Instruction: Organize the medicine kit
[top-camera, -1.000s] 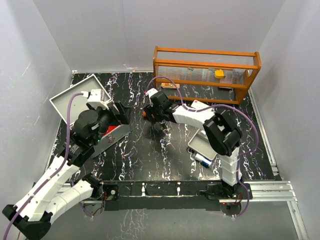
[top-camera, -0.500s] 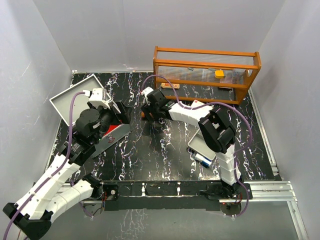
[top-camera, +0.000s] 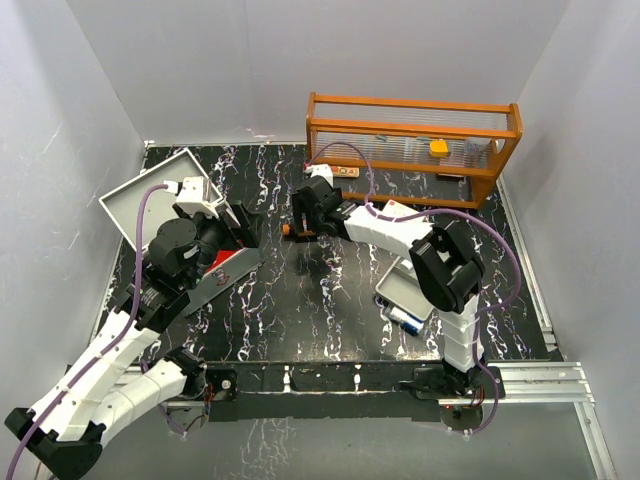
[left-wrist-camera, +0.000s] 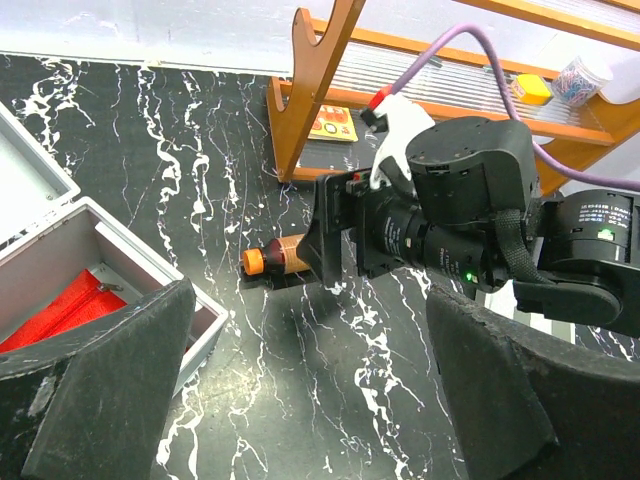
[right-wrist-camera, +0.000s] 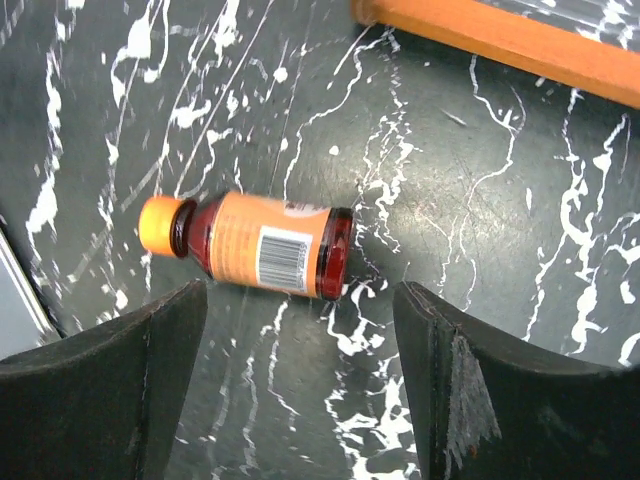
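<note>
The brown medicine bottle is below my right gripper, and its base end is in line with the gap between my fingers, so I will lower my fingers around its orange label (top-camera: 304, 234) (right-wrist-camera: 266, 241) next.
A brown medicine bottle (right-wrist-camera: 250, 245) with an orange cap and orange label lies on its side on the black marble table. It also shows in the left wrist view (left-wrist-camera: 275, 260) and, just, in the top view (top-camera: 288, 229). My right gripper (right-wrist-camera: 300, 400) is open and empty just above it, its fingers (right-wrist-camera: 110, 390) apart on either side. The open grey kit case (top-camera: 160, 190) with a red pouch (left-wrist-camera: 50, 310) inside sits at the left. My left gripper (left-wrist-camera: 310, 390) is open and empty beside the case's right edge, facing the bottle.
An orange wooden shelf (top-camera: 410, 145) with several small items stands at the back right, with a small flat box (top-camera: 340, 172) under it. A white tray (top-camera: 410, 290) and a blue-and-white pack (top-camera: 405, 318) lie by the right arm's elbow.
My right wrist has shifted a little and turned above the bottle, and its cable has swung. The left arm has hardly moved.
</note>
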